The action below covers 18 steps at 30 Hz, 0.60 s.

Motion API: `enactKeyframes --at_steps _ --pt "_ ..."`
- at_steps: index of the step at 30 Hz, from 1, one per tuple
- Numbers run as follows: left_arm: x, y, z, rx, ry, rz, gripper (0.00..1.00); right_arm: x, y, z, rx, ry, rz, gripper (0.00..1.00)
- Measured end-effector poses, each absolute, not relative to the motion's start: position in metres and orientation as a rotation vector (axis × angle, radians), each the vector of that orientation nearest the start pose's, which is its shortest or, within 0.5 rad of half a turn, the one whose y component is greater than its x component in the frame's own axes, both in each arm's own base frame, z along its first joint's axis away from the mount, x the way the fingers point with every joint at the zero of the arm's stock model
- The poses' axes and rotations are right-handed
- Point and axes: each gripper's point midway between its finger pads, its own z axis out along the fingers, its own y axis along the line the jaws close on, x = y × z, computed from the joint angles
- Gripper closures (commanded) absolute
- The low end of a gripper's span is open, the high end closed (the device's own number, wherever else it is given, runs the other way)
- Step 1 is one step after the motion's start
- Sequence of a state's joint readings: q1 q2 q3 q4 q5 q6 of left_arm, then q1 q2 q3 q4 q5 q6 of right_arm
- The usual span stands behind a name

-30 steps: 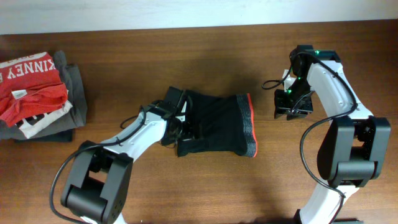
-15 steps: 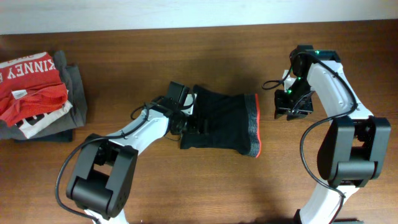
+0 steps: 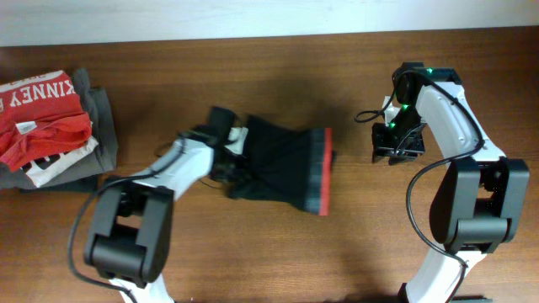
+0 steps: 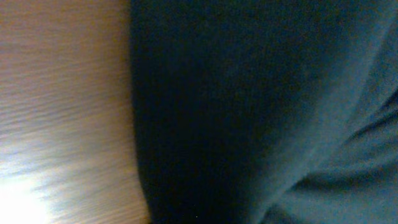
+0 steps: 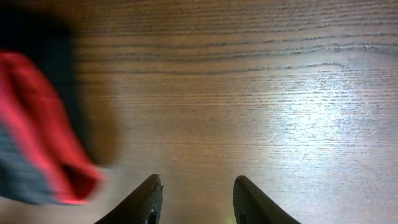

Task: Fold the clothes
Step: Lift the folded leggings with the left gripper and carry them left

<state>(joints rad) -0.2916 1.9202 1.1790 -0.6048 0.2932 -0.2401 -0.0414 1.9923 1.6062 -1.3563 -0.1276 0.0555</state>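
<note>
Next, my left gripper needs to carry the black fabric up, then left in the overhead view and down onto the red T-shirt (image 3: 46,124), then release it, where folded garments lie.
The clothes (image 3: 282,164), folded black trousers, hang from my left gripper just above the table's middle with the red-edged grey waistband (image 3: 318,172) on their right end. My left gripper (image 3: 234,156) sits at the bundle's left edge, shut on the black fabric. Its wrist view is filled by dark cloth (image 4: 249,112) beside blurred wood, and its fingers are hidden there. My right gripper (image 3: 394,147) hovers to the right of the waistband, apart from it. It is open (image 5: 196,186) with only bare wood between its fingers (image 5: 146,199). The waistband's red edge (image 5: 43,149) shows blurred at the left of that view.
At the far left a red T-shirt with white lettering (image 3: 42,118) lies on folded grey garments (image 3: 101,126). The table's back edge meets a white wall along the top.
My left gripper has shut on the trousers' left edge and drawn the bundle leftward; the waistband end has shifted left and tilted. The right arm has stayed put.
</note>
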Motion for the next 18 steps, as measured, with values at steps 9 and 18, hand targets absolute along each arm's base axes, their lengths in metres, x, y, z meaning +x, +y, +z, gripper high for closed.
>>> enactKeyframes --at_steps 9,18 --pt "0.416 -0.030 0.120 0.077 2.776 0.079 1.00 0.336 0.008 0.077 0.178 3.303 0.209 0.58" --pt "0.445 0.046 0.209 0.082 2.567 0.467 1.00 0.335 0.008 0.077 0.160 3.307 0.211 0.59"
